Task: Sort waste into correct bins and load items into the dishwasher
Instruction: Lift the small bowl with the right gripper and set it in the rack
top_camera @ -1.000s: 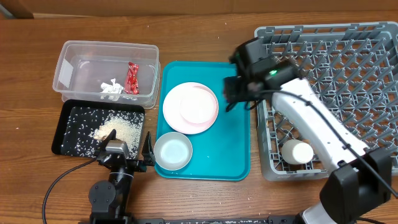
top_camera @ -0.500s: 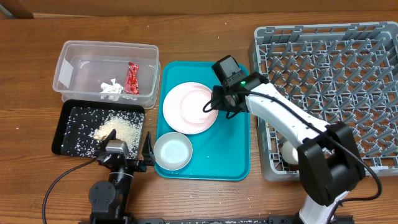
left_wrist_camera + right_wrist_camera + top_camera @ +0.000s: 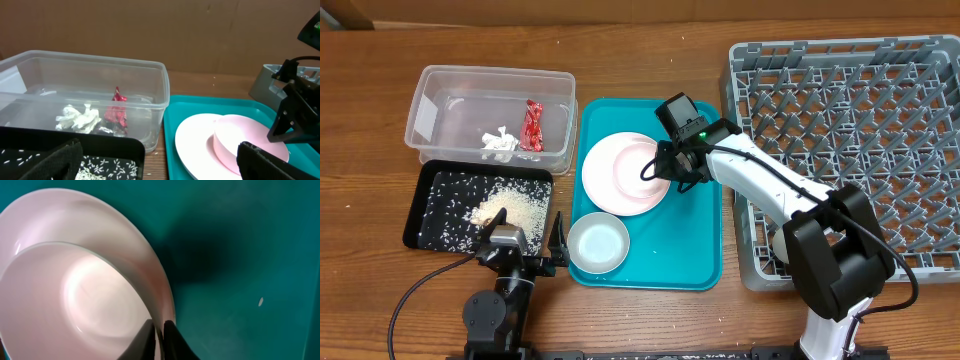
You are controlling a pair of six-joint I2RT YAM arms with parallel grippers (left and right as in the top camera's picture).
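Note:
The pink bowl should go among the far rack wires next, since they are empty: the right gripper will swing up and to the right in the overhead view, tilting and lowering the bowl for release.
My right gripper [image 3: 665,172] is down on the teal tray, shut on the right rim of the pink bowl [image 3: 638,170], which stands on the round plate [image 3: 605,182]. In the right wrist view the fingers [image 3: 160,330] pinch the bowl [image 3: 75,295] wall, with the plate [image 3: 100,220] beneath. My left gripper [image 3: 525,255] is open and empty at the front, between the black tray [image 3: 440,200] of rice [image 3: 510,208] and the whitish bowl [image 3: 598,243]. The clear tub [image 3: 450,100] holds the paper wad [image 3: 500,142] and the foil wrapper [image 3: 532,125]. The chopsticks are out of view.
The teal tray [image 3: 690,250] lies mid-table. The grey dish rack [image 3: 850,110] fills the right side, with a white cup [image 3: 785,243] in its front left corner, partly behind my right arm. Loose rice grains lie on the wood by the black tray [image 3: 100,145].
My right arm has swung left from the dish rack's edge down over the teal tray, and its fingers have closed on the pink bowl's rim. The left arm has not moved.

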